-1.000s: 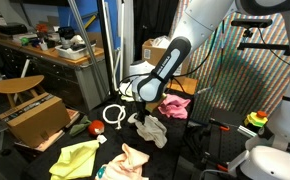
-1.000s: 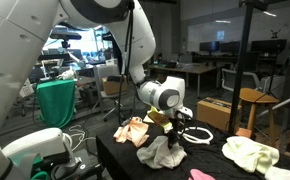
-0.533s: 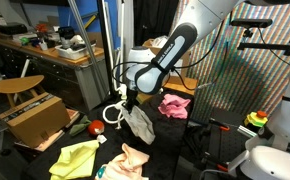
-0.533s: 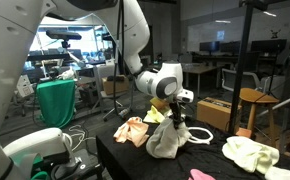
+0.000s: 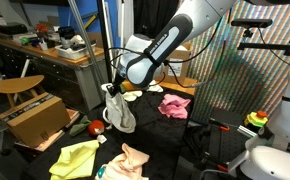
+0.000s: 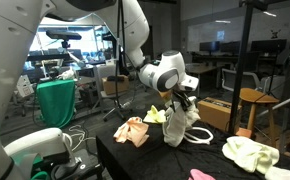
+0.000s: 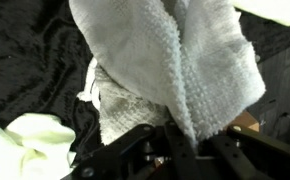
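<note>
The towel needs to go outward next, toward the box, carried by the robot's gripper, which then needs to let go of it on the tabletop by the red ball (image 5: 98,117).
My gripper (image 5: 112,88) is shut on a grey-white towel (image 5: 119,112) and holds it hanging above the black-covered table (image 5: 155,135). In an exterior view the gripper (image 6: 188,98) carries the towel (image 6: 181,125) over a white cable loop (image 6: 199,137). In the wrist view the towel (image 7: 175,70) fills most of the frame and its fold is pinched between the jaws (image 7: 175,135). The fingertips are hidden by the cloth.
On the table lie a pink cloth (image 5: 175,105), a peach cloth (image 5: 130,160), a yellow-green cloth (image 5: 77,158) and a red ball (image 5: 94,128). A white cable coil (image 5: 111,115) sits behind the towel. A wooden stool (image 5: 15,88) and a box (image 5: 30,117) stand beside the table.
My gripper has lifted the towel off the table and carried it sideways toward the white cable coil. The towel now hangs free.
</note>
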